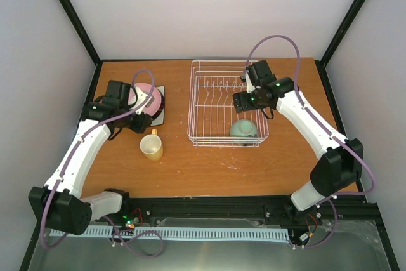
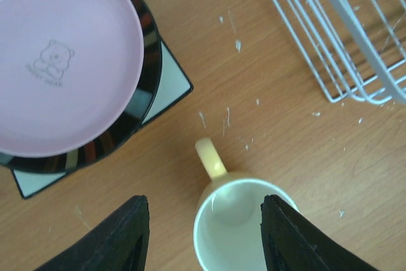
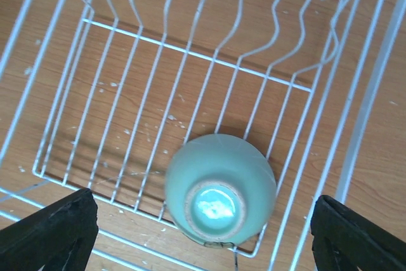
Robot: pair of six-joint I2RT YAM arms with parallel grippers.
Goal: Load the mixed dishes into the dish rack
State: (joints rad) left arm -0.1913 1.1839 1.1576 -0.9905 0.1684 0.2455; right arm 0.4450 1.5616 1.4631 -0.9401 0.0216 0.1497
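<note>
The yellow mug (image 1: 151, 146) stands below and back from the robot's left gripper, so that gripper should next move down and backward, with its open fingers on both sides of the mug's rim edge farthest from the rack.
The white wire dish rack (image 1: 216, 103) stands mid-table. A pale green bowl (image 1: 243, 129) lies upside down in its near right corner, foot ring up (image 3: 221, 188). My right gripper (image 1: 243, 101) hovers over the rack, open wide, its fingertips (image 3: 51, 236) far to either side of the bowl and touching nothing. Left of the rack, the yellow mug (image 1: 151, 146) stands upright, handle pointing away. Above it is my left gripper (image 2: 206, 233), open, with the right finger (image 2: 292, 233) overlapping the mug (image 2: 238, 233). The pink plate (image 2: 63, 61) tops a dark brown plate (image 2: 149, 74) and a cream square plate (image 2: 170, 87).
The plate stack (image 1: 144, 98) sits at the table's far left, just behind my left wrist. The rack's near left corner (image 2: 355, 61) lies a short way right of the mug. Upright tines (image 3: 209, 11) run along the rack's far side. Black frame posts edge the table.
</note>
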